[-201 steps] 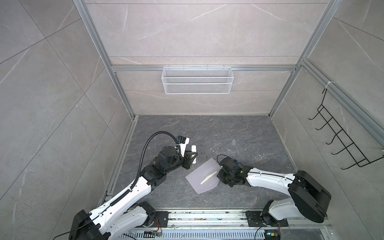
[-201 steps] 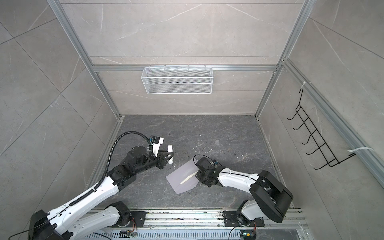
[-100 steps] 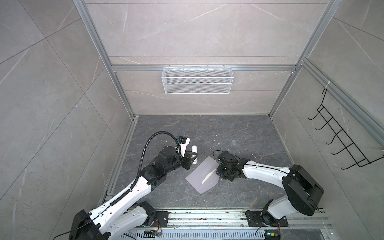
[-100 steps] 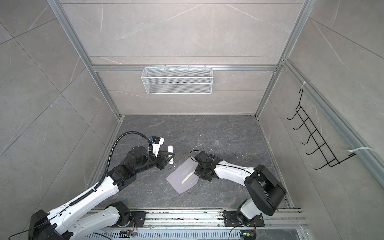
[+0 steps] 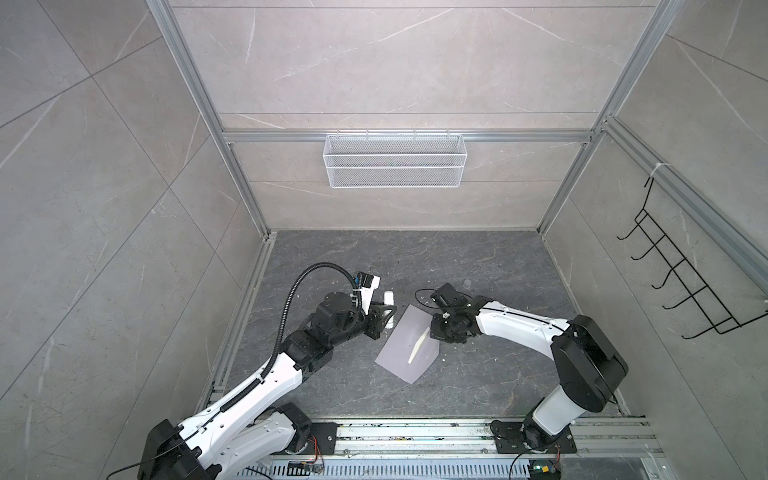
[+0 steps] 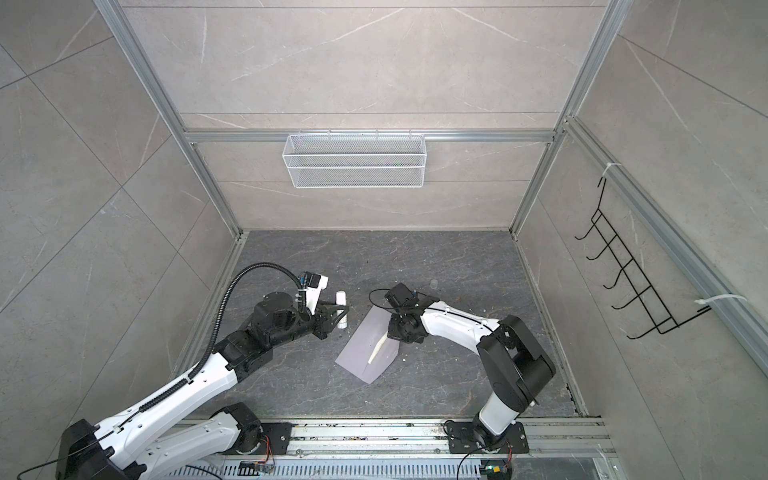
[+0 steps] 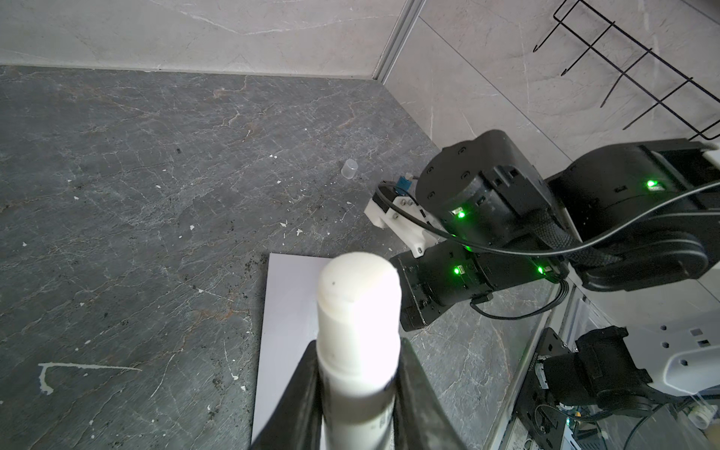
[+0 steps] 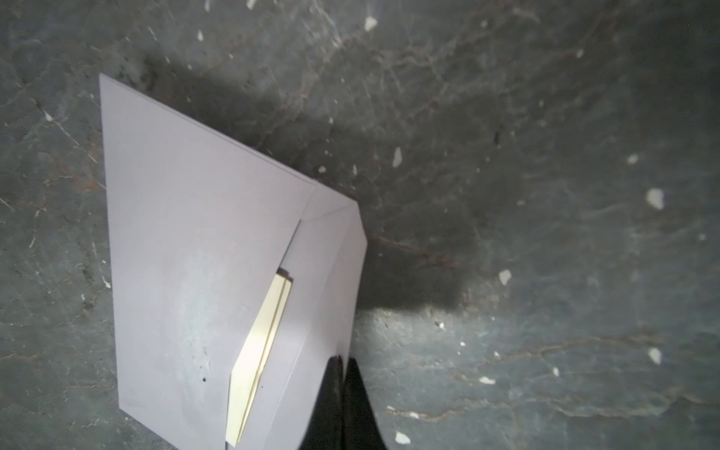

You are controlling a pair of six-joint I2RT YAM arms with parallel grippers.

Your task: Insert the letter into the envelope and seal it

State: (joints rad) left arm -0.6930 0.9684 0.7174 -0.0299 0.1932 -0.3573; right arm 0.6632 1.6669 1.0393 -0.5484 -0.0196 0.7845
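My right gripper sweeps outward next, straightens the angled envelope and releases the flap's edge, as bare floor past the envelope's far end lies outward of the gripper.
The pale lavender-grey envelope lies at an angle on the dark floor. Its flap is raised off the body. A cream strip of the folded letter shows in the opening; the rest is hidden inside. My right gripper is shut on the flap's edge. My left gripper hovers left of the envelope, shut on a white glue stick.
A small clear cap stands on the floor behind the right arm. A white wire basket hangs on the back wall and a black hook rack on the right wall. White flecks dot the floor.
My right gripper has crept toward the back while holding the flap, and the envelope's far corner has shifted slightly with it. The left arm with the glue stick has stayed put.
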